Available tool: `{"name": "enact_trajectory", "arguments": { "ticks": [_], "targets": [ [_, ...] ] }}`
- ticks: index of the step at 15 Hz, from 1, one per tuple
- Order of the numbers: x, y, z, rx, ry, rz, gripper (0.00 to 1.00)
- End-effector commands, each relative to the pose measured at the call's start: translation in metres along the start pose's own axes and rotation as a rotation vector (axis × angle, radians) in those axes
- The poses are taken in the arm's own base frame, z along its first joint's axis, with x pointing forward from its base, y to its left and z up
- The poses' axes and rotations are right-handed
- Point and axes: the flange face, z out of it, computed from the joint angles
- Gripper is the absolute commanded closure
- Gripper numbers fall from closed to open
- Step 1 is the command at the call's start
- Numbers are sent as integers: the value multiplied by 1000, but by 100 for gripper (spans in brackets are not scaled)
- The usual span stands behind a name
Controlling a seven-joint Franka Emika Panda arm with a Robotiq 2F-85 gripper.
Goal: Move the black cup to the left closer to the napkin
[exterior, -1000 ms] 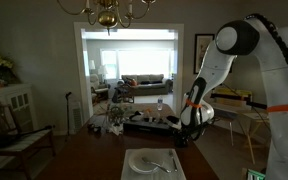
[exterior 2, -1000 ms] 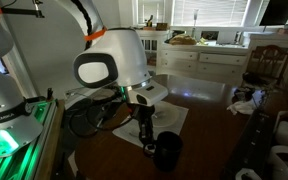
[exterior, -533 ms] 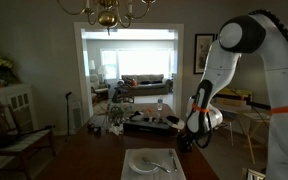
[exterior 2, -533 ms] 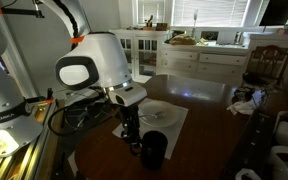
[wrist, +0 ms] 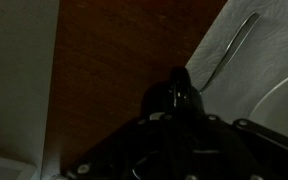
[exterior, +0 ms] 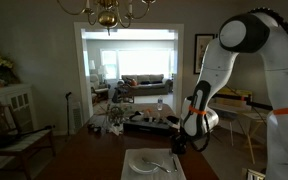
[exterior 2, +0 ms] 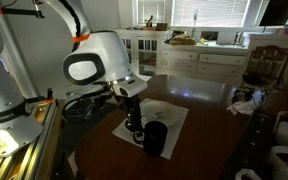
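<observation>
I should next lower my gripper a little beside the napkin's edge and let go of the black cup there, since the tabletop by the napkin is just below my gripper.
The black cup [exterior 2: 156, 139] is at the near edge of the napkin [exterior 2: 176, 112], a flat white sheet on the dark wooden table with a white plate and a spoon on it. My gripper [exterior 2: 137, 130] is down beside the cup and looks shut on its side or rim. In an exterior view the gripper [exterior: 178, 146] hangs just right of the napkin [exterior: 134, 165], and the cup is lost in the dark there. In the wrist view a black part of the cup [wrist: 173, 95] shows at the gripper body, with the napkin [wrist: 259, 50] at the upper right.
The spoon [wrist: 236, 42] lies on the napkin. Crumpled cloth [exterior 2: 246, 100] and a wooden chair [exterior 2: 264, 65] are at the table's far side. Another chair [exterior: 9, 135] stands to the left. White cabinets [exterior 2: 199, 62] line the back wall.
My gripper and the black cup have moved together toward the napkin. The cup now sits at the napkin's near edge instead of out on the bare wood.
</observation>
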Motion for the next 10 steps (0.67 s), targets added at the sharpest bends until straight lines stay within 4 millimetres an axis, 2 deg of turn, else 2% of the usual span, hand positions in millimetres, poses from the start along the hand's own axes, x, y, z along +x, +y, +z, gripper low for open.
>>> {"name": "enact_trajectory", "arguments": {
  "ticks": [1, 4, 5, 9, 10],
  "targets": [
    [0, -13, -7, 19, -37, 20, 95],
    [-1, -12, -6, 12, -44, 20, 95],
    [-5, -13, 2, 6, -50, 4, 80],
    [-5, -10, 2, 3, -48, 10, 80],
    [-5, -10, 2, 3, -48, 10, 95]
  ]
}}
